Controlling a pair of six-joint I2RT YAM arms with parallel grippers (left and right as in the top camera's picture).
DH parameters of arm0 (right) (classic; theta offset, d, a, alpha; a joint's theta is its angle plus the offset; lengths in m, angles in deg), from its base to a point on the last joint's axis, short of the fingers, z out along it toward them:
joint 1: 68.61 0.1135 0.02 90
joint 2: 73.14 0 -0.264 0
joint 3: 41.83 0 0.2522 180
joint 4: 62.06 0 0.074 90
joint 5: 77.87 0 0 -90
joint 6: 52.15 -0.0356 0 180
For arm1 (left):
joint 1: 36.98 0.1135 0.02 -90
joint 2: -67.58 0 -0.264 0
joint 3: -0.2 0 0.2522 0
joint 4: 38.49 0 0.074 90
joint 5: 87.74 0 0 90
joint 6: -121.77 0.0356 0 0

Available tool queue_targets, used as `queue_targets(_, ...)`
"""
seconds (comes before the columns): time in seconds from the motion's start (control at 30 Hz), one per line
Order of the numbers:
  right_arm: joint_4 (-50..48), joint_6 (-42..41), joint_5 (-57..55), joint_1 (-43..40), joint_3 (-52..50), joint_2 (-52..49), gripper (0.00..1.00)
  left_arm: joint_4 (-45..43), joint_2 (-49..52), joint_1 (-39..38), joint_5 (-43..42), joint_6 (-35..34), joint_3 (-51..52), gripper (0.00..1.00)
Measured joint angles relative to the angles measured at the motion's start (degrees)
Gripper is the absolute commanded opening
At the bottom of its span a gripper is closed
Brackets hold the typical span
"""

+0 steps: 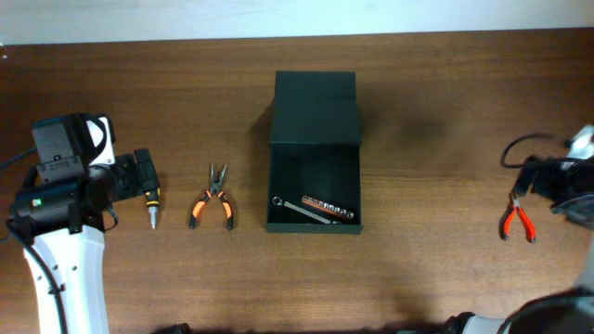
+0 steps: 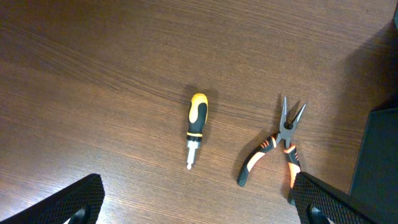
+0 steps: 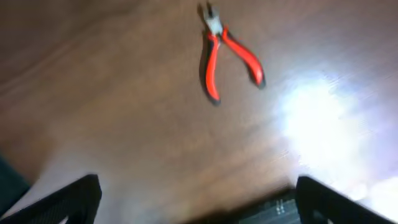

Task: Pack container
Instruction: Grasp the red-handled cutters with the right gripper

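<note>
My open right gripper should come down next so its fingers are on both sides of just the red pliers' handle nearer the container, then close there, because the pliers' handles spread apart.
The dark green-black container (image 1: 314,176) lies at the table's middle with its flap lid (image 1: 315,109) folded open toward the back. Inside it lies a socket rail with a small wrench (image 1: 314,208). A yellow-and-black screwdriver (image 1: 151,205) (image 2: 196,127) and orange-handled needle-nose pliers (image 1: 213,201) (image 2: 278,152) lie to its left. Red-handled pliers (image 1: 517,219) (image 3: 227,54) lie at the far right. My left gripper (image 2: 198,205) is open and empty above the screwdriver. My right gripper (image 3: 196,202) is open and empty near the red pliers. The container's edge (image 2: 379,155) shows in the left wrist view.
The wooden table (image 1: 427,139) has its back edge along a light wall (image 1: 278,17). A black cable (image 1: 524,148) loops by the right arm. A bright glare patch (image 3: 323,118) lies on the wood at the right.
</note>
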Motion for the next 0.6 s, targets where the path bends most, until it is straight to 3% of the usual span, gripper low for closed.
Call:
queue_targets(0.17, -15.8, 2.75, -0.24, -0.07, -15.23, -1.05, 0.99, 0.48, 0.0, 0.0, -0.02, 0.0, 0.0, 0.99)
queue_targets(0.6, -25.68, 3.08, -0.15, -0.07, -19.06, -8.94, 0.99, 0.68, 0.0, 0.0, -0.02, 0.0, 0.0, 0.99)
